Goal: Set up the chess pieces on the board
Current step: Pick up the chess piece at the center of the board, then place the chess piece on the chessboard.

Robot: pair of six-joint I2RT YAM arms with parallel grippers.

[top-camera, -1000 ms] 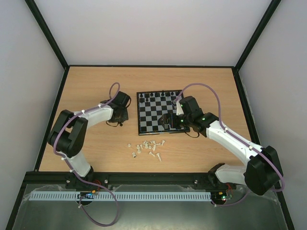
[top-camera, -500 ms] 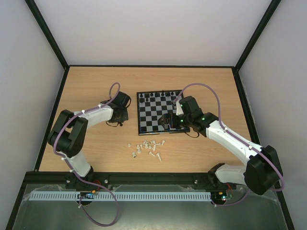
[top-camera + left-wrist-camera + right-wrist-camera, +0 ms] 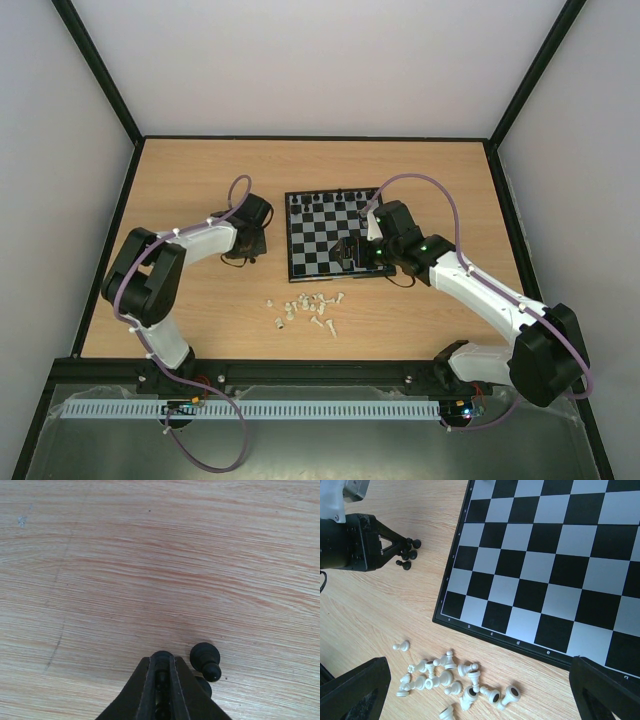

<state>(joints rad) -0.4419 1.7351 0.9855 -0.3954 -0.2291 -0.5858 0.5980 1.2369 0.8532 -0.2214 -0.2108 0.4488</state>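
Note:
A free square in front of the board's far row (image 3: pixel 328 207) is farther out than my left gripper and to its right in the top view. I will lift across, lower and let go.
The board (image 3: pixel 318 240) lies mid-table, with several black chess pieces (image 3: pixel 330 199) standing along its far row. A heap of white chess pieces (image 3: pixel 307 308) lies on the wood in front of it. It also shows in the right wrist view (image 3: pixel 455 682), below the board (image 3: pixel 540 565). My left gripper (image 3: pixel 247 255) is low on the table left of the board. In the left wrist view it (image 3: pixel 161 661) is shut on a black piece (image 3: pixel 161 677). A black pawn (image 3: pixel 205 661) lies beside it. My right gripper (image 3: pixel 345 255) hovers over the board's near edge, open and empty (image 3: pixel 480 692).
In the right wrist view my left gripper (image 3: pixel 362 542) shows at top left, with a few loose black pieces (image 3: pixel 409 555) at its tip. Black frame rails (image 3: pixel 110 210) edge the wooden table.
The left arm has shifted very slightly. The right arm and the pieces look the same.

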